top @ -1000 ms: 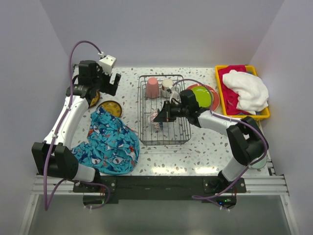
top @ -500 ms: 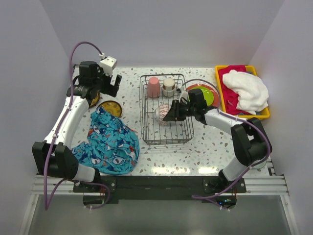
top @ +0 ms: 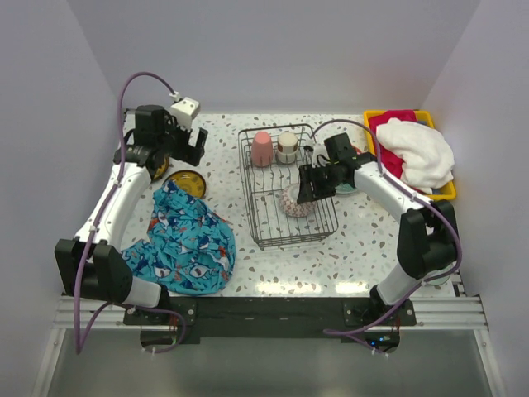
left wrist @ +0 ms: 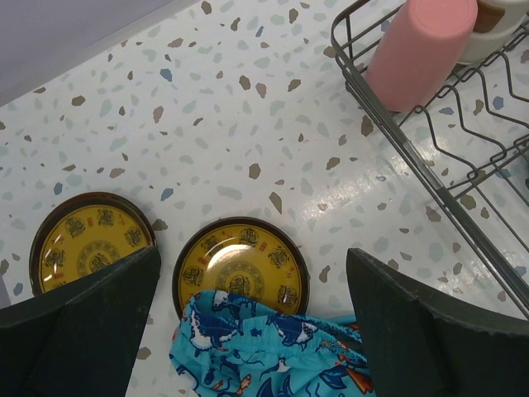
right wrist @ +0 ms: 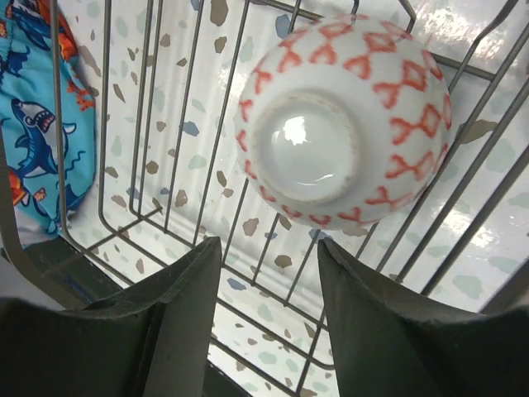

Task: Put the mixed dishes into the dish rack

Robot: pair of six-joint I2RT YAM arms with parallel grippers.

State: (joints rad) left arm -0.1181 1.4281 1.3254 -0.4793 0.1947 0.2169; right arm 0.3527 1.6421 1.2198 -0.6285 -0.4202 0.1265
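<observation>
My right gripper lifts and swings back and to the right in the top view next, then lowers onto the mint bowl's rim, as the white bowl is racked.
The dish rack stands mid-table with a pink cup and a cream cup at its far end. A white bowl with red marks lies upside down on the rack's wires; the right wrist view shows the bowl just beyond my fingers. My right gripper is open above it, holding nothing. My left gripper hangs wide open and empty over two yellow plates, the nearer one partly under the cloth.
A blue patterned cloth lies left of the rack. A yellow tray with a white towel and red cloth sits at the far right. The right arm covers the plates beside the rack.
My right gripper has opened and let go of the bowl, which now rests upside down in the rack. The right arm drew back to the right, and the rack shifted slightly right.
</observation>
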